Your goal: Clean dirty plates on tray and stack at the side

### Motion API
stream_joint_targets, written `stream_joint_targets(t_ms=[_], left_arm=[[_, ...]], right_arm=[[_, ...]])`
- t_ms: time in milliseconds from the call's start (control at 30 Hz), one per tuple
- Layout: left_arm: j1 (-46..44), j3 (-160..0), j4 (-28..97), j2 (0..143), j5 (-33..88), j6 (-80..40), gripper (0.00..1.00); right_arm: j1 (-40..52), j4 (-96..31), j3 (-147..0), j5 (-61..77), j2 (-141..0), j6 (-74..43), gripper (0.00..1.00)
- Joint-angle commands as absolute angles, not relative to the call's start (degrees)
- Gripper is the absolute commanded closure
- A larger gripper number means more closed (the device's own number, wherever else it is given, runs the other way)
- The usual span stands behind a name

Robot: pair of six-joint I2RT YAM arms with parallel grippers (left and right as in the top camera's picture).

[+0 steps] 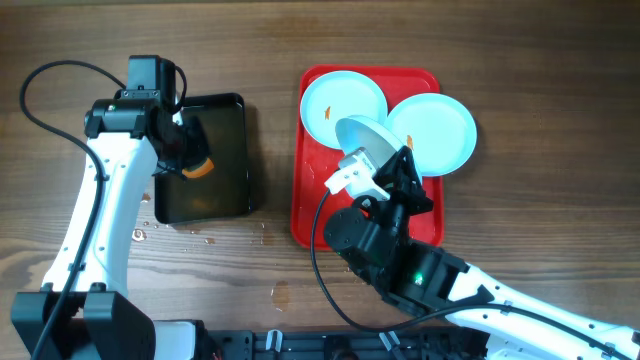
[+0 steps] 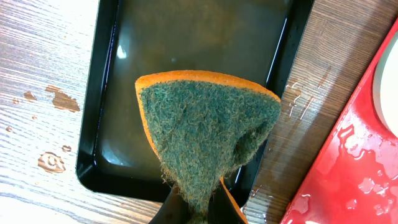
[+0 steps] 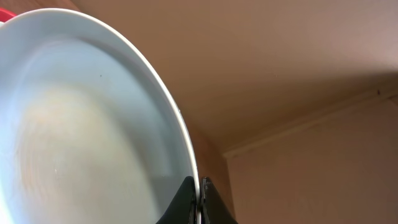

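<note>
I need to carry the plate with my right gripper next to the bare table beside the red tray, to the tray's right in the overhead view, lower it level and release.
The red tray (image 1: 312, 205) lies right of centre. Two pale blue-white plates lie flat on it: one at the back left (image 1: 340, 105) with orange specks, one at the back right (image 1: 432, 132) overhanging the rim. My right gripper (image 1: 385, 172) is shut on the rim of a third plate (image 1: 368, 135) and holds it tilted up on edge above the tray; that plate fills the right wrist view (image 3: 81, 130), pinched between the fingers (image 3: 200, 199). My left gripper (image 1: 190, 160) is shut on a green and orange sponge (image 2: 202, 127) above the black tray (image 2: 106, 124).
The smaller black tray (image 1: 215, 110) sits left of the red tray, holding dark water. Water drops lie on the wooden table (image 1: 210, 240) near both trays. A black cable loops at the far left (image 1: 30, 90).
</note>
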State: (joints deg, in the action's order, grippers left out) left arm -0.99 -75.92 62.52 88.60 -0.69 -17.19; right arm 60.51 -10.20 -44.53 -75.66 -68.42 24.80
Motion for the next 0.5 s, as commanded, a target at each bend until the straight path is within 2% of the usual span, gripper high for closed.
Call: stream_joint_targets(t_ms=[0,167,367,467], left_arm=[[-0.7,-75.6,62.2,88.2,0.3,-16.4,0.96],[-0.7,-75.6,62.3,88.2,0.6,-16.4,0.96],[-0.7,-75.6,62.5,88.2,0.6,-16.4,0.96],[-0.7,-75.6,62.7,88.2,0.6,-16.4,0.96]], right_arm=[[60.8,-9.9,-45.8,-77.6,-68.7,22.3,0.96],[60.8,-11.2,-45.7,-76.7,-68.7,15.0,0.96],[56.8,-24.6,-45.8,-60.6,-68.7,-2.4,0.96],[56.1,-27.9,-45.8,-59.2,-67.5,-6.9,0.96]])
